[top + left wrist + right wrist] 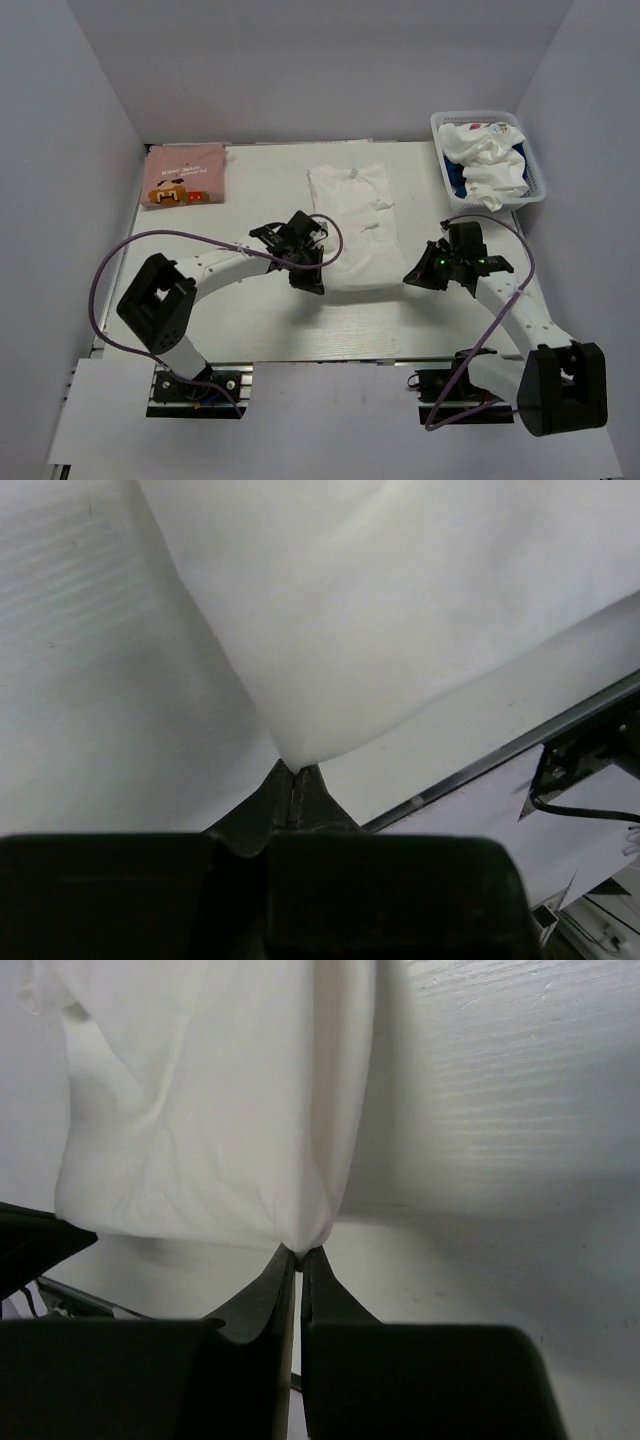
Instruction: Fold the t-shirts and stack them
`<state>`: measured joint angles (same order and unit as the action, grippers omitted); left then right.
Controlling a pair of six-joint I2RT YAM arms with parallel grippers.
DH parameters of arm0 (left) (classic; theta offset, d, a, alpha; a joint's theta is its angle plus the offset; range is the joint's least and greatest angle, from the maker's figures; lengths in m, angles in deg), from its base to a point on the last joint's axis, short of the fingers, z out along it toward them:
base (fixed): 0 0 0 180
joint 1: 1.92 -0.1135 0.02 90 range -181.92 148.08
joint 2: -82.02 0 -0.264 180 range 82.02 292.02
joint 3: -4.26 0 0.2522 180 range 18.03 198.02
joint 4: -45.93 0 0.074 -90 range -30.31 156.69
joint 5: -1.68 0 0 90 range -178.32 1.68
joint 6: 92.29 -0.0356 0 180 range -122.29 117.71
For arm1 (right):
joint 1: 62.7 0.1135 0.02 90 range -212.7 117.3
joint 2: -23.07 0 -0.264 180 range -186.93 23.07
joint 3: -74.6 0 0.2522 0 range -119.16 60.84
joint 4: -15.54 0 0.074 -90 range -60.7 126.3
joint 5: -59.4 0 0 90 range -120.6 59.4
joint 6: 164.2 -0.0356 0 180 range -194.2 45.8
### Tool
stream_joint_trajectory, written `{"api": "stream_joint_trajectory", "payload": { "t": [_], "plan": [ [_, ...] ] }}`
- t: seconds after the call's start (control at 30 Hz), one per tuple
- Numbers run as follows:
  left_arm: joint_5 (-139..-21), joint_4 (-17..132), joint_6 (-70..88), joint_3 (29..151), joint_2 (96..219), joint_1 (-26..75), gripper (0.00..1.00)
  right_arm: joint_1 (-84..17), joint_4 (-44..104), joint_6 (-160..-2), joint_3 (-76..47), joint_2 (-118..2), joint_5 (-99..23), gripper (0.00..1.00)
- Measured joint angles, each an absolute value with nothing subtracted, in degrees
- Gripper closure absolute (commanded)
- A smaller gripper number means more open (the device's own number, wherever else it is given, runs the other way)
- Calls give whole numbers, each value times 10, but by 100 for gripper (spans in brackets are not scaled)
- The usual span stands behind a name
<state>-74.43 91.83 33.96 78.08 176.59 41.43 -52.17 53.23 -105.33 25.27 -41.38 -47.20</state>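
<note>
The white t-shirt's far end is outward of my left gripper. Next I will bring the t-shirt's near corner outward and let go of it there, to fold the t-shirt in half while it is still stretched out long.
A large plain white t-shirt lies in a long strip on the middle of the table. My left gripper is shut on its near left corner. In the left wrist view the cloth comes to a point between the closed gripper. My right gripper is shut on the near right corner, where the hem bunches into the pinched gripper. A folded pink t-shirt with brown print rests at the back left. More t-shirts, white over a bit of navy blue, sit crumpled in the basket.
The white lattice basket stands at the back right corner. White walls close in the table on three sides. The table's metal front edge runs close behind the left gripper, and purple cables loop off both arms.
</note>
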Motion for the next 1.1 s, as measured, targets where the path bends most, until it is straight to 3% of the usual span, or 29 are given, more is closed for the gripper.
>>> {"api": "stream_joint_trajectory", "payload": {
  "t": [0.17, 0.37, 0.7, 1.1],
  "plan": [
    [-776, 949, 326, 845, 1727, 416, 100, -521, 568, -1053, 196, -386, -463, 100],
    [-837, 975, 321, 943, 1735, 404, 100, -521, 559, -1060, 82, -438, -444, 100],
    [-935, 1023, 315, 1150, 1867, 354, 100, -522, 540, -1071, -111, -625, -435, 100],
    [-902, 1028, 278, 1334, 2041, 266, 100, -530, 534, -1056, -341, -830, -444, 100]
  ]
}}
